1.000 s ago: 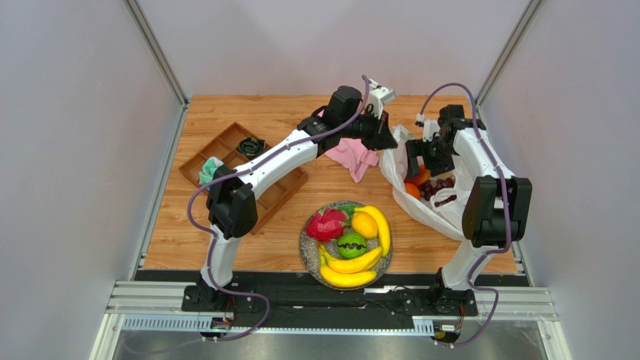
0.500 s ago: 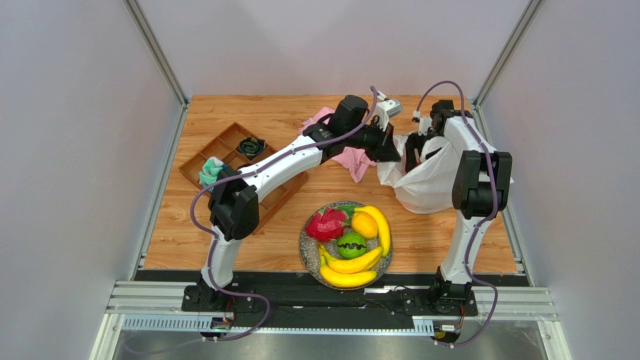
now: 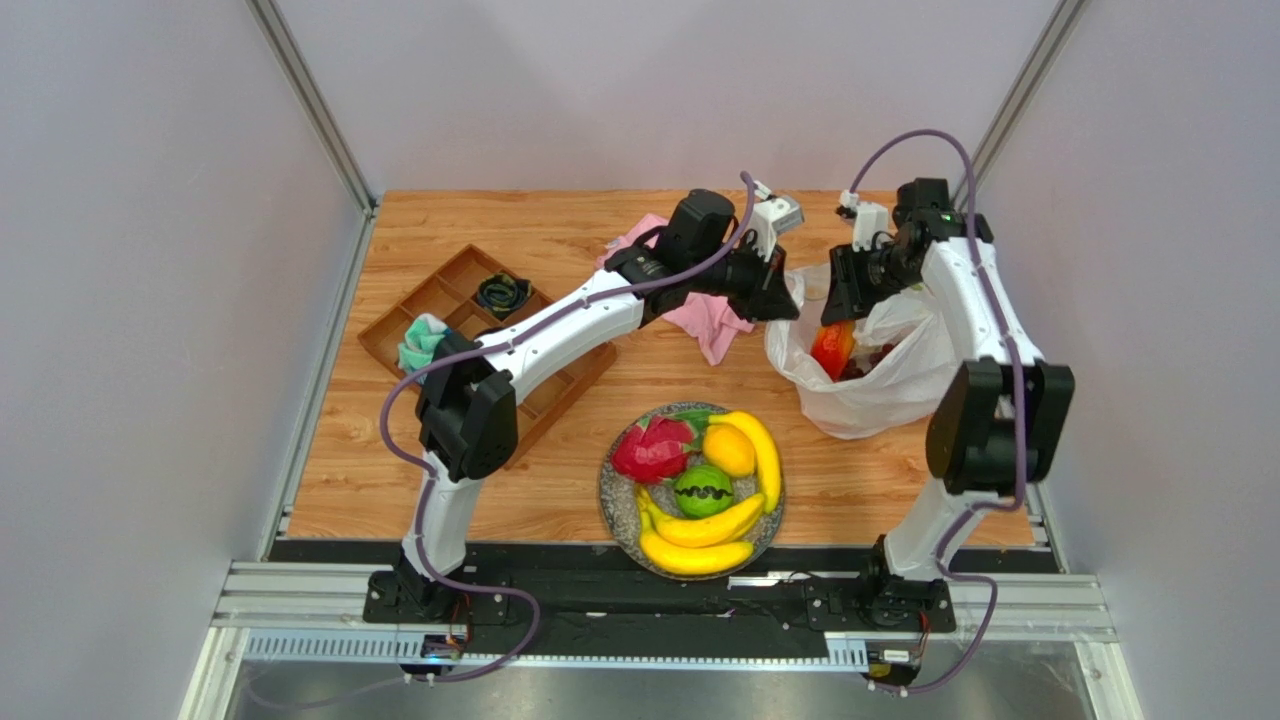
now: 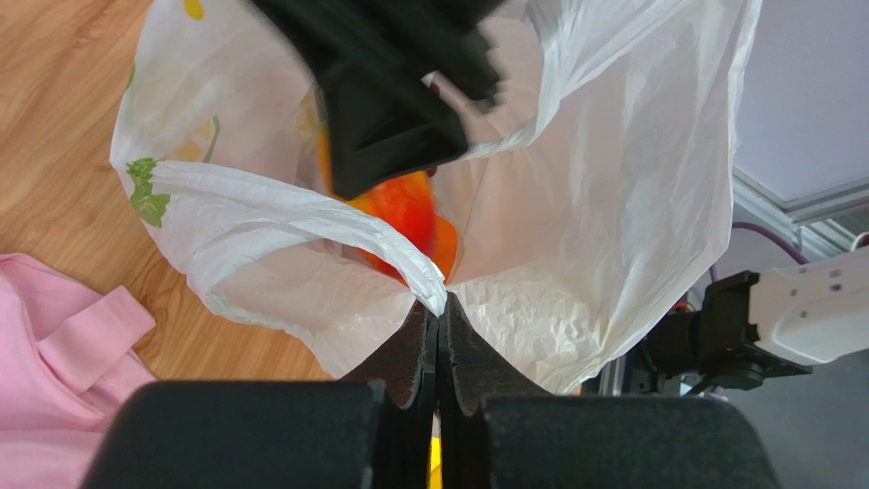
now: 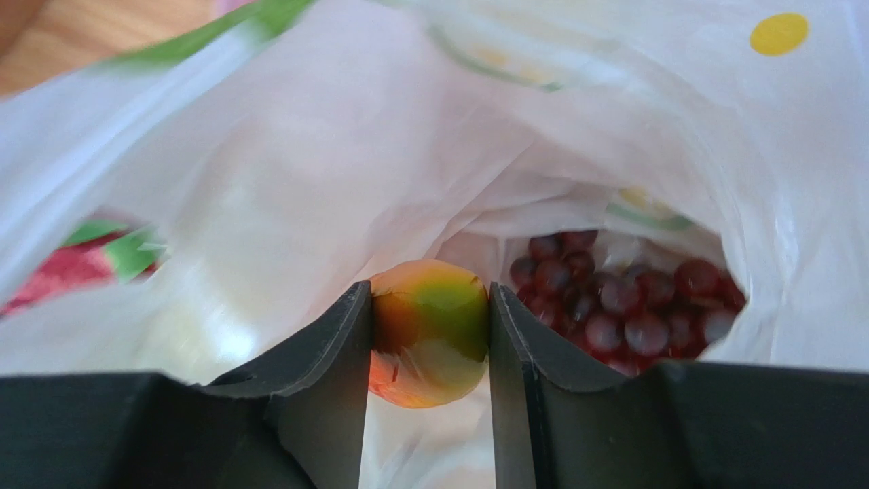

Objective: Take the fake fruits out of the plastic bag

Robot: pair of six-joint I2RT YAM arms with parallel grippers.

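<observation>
The right gripper lifts out of the bag next, then moves back and down between dragon fruit and lemon (image 3: 729,449) to release. Fruits lie there on the plate (image 3: 613,503).
The plastic bag (image 3: 890,375) lies at the right of the table, its mouth held up. My left gripper (image 3: 780,294) is shut on the bag's rim (image 4: 433,290), pinching the thin film between its fingertips. My right gripper (image 5: 428,295) is inside the bag's mouth, shut on a red-orange fruit with a green patch (image 5: 429,331), a finger pressed on each side. From above that fruit (image 3: 831,348) shows at the bag's opening. Dark purple grapes (image 5: 622,301) lie deeper in the bag. A dragon fruit (image 3: 654,447), a lemon (image 3: 729,449), a green round fruit (image 3: 702,489) and bananas (image 3: 699,548) lie on a plate (image 3: 613,503).
A pink cloth (image 3: 706,318) lies under the left arm, beside the bag. A brown compartment tray (image 3: 451,308) with small items stands at the left. The right arm's wrist hangs over the bag near the right wall.
My right gripper has closed on the red-orange fruit and drawn it up to the bag's mouth. The bag has bunched up. The left gripper has kept its hold on the rim.
</observation>
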